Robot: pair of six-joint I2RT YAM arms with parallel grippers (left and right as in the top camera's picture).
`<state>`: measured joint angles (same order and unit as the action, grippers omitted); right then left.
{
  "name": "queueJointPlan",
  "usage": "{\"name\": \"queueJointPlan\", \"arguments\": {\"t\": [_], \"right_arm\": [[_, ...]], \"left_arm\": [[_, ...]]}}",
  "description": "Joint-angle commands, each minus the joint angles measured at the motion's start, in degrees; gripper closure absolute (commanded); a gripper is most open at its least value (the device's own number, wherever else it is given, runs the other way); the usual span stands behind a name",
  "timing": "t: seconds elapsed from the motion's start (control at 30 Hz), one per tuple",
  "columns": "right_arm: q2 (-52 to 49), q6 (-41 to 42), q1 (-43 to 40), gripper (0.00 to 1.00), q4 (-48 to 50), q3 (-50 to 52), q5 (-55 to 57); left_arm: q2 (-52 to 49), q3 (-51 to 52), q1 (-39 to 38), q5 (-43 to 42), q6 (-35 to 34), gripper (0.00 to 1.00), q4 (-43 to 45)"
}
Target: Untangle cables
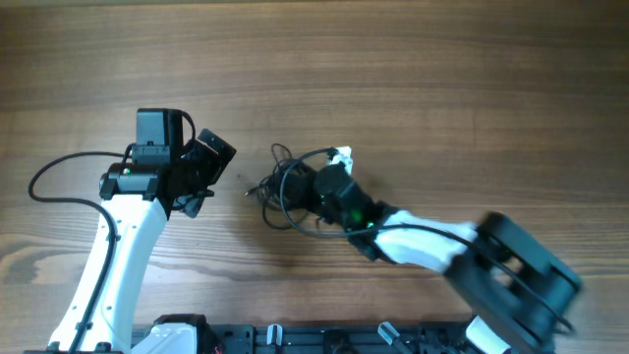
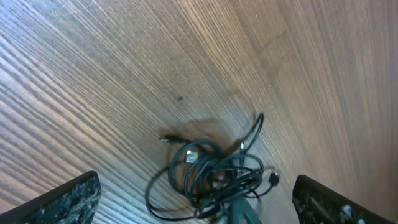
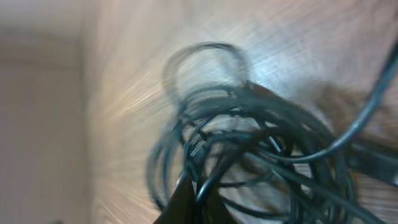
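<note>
The robot's right gripper will next lift the piece of cable off the table, then let it go only once the fingers of the left gripper have closed on it.
The cables [image 1: 287,193] hang as one tangled bunch of thin black cords from my right gripper above the wooden table, between the two arms. A small plug end [image 2: 165,139] sticks out to the left. My right gripper [image 1: 316,185] reaches into the bunch from the right. In the blurred right wrist view its dark fingertips [image 3: 200,190] are closed together on a strand of the cables [image 3: 261,143]. My left gripper [image 1: 203,173] hovers left of the bunch and apart from it. In the left wrist view its fingers [image 2: 194,183] are spread wide and empty, with the cables [image 2: 208,174] below them.
The wooden table [image 1: 442,88] spreads all round. A thick black arm wire [image 1: 59,177] loops at the far left. A black rail [image 1: 295,339] runs along the front edge. A small white piece [image 1: 342,155] sits by the right gripper.
</note>
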<state>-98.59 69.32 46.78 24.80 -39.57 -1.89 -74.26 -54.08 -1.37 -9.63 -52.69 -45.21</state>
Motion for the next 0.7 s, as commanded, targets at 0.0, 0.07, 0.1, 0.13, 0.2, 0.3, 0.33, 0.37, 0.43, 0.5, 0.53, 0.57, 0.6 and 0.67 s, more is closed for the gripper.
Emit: {"name": "queueJointPlan", "arguments": {"t": [0.0, 0.07, 0.1, 0.13, 0.2, 0.3, 0.33, 0.37, 0.43, 0.5, 0.53, 0.57, 0.6, 0.67], "right_arm": [[14.2, -21.3, -0.7, 0.95, -6.4, -0.6, -4.1], [21.6, -30.1, -0.7, 0.95, -10.2, -0.6, -10.5], [25.1, -33.0, -0.7, 0.95, -12.6, -0.6, -13.1], [30.2, -34.8, -0.7, 0.95, -18.0, -0.6, -13.9], [34.7, -36.2, -0.7, 0.96, -24.1, -0.6, -13.7], [37.0, -36.8, -0.7, 0.95, -27.5, -0.6, -13.6], [37.2, -36.7, -0.7, 0.95, -27.9, -0.6, -13.3], [37.3, -36.2, -0.7, 0.96, -28.2, -0.6, -12.4], [37.2, -33.5, -0.9, 0.96, -28.6, -0.6, -9.9], [37.2, -31.2, -1.9, 0.96, -28.7, -0.6, -9.8], [37.2, -30.5, -2.4, 0.96, -28.8, -0.6, -9.8], [37.2, -29.2, -3.2, 0.96, -28.8, -0.6, -9.8], [37.2, -27.6, -4.2, 0.96, -28.8, -0.6, -9.9], [37.2, -25.5, -5.7, 0.95, -28.8, -0.6, -10.1]], "left_arm": [[-0.2, -0.2, 0.4, 0.8, -0.3, 0.00, -0.1], [-0.2, -0.2, 0.4, 0.7, -0.3, 0.00, 0.0], [-0.2, -0.2, 0.4, 0.7, -0.3, 0.00, 0.0], [-0.2, -0.2, 0.4, 0.7, -0.3, 0.00, 0.0], [-0.2, -0.2, 0.3, -1.5, -1.2, 0.00, -0.1], [-0.2, -0.2, 0.3, -12.6, 1.7, 0.00, -0.7], [-0.2, -0.2, 0.0, -16.3, 5.4, 0.02, -0.2], [-0.2, -0.2, -0.7, -20.9, 12.2, 0.07, 0.4], [-0.2, -0.2, -2.5, -30.9, 26.5, 0.08, 0.7], [-0.2, -0.2, -4.7, -40.1, 37.1, 0.09, 0.2], [-0.2, -0.2, -5.7, -42.2, 39.0, 0.09, -0.1], [-0.2, -0.2, -6.8, -42.4, 39.0, 0.10, -0.1], [-0.2, -0.2, -7.8, -42.4, 39.0, 0.14, -0.1], [-0.2, -0.2, -9.3, -42.4, 38.2, 0.14, 0.0]]}}
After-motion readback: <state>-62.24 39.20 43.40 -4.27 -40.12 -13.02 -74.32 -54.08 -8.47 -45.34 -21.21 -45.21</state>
